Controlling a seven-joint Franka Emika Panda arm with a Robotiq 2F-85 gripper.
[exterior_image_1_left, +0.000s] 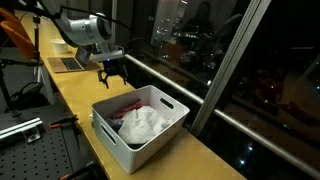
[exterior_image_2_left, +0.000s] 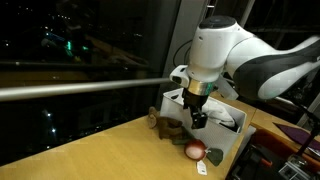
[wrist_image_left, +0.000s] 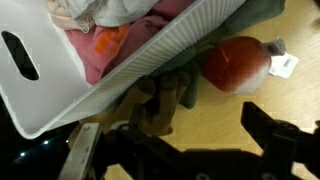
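My open gripper should move down beside the white basket (wrist_image_left: 150, 65) next and close around the red rounded item (wrist_image_left: 236, 65), because that item is below my gripper on the tabletop.
My gripper (wrist_image_left: 180, 140) is open and hangs just above the yellow tabletop, with nothing between its fingers. It sits right beside the white plastic basket (wrist_image_left: 150, 65). A crumpled olive-green cloth (wrist_image_left: 165, 100) lies on the table against the basket's wall, close to one fingertip. Beyond it lies a red rounded item (wrist_image_left: 237, 63) with a white tag (wrist_image_left: 283, 65). In the second exterior view the gripper (exterior_image_1_left: 112, 72) (exterior_image_2_left: 197, 115) hovers at the basket's near side, with the red item (exterior_image_2_left: 196, 150) and the olive cloth (exterior_image_2_left: 163, 125) below it.
The basket (exterior_image_1_left: 150, 135) holds pink, orange and white clothes (exterior_image_1_left: 140, 122). A laptop (exterior_image_1_left: 70, 62) stands further back on the long table. A window with a metal rail (exterior_image_1_left: 170, 82) runs along the table's edge. A perforated metal board (exterior_image_1_left: 35, 150) adjoins the table.
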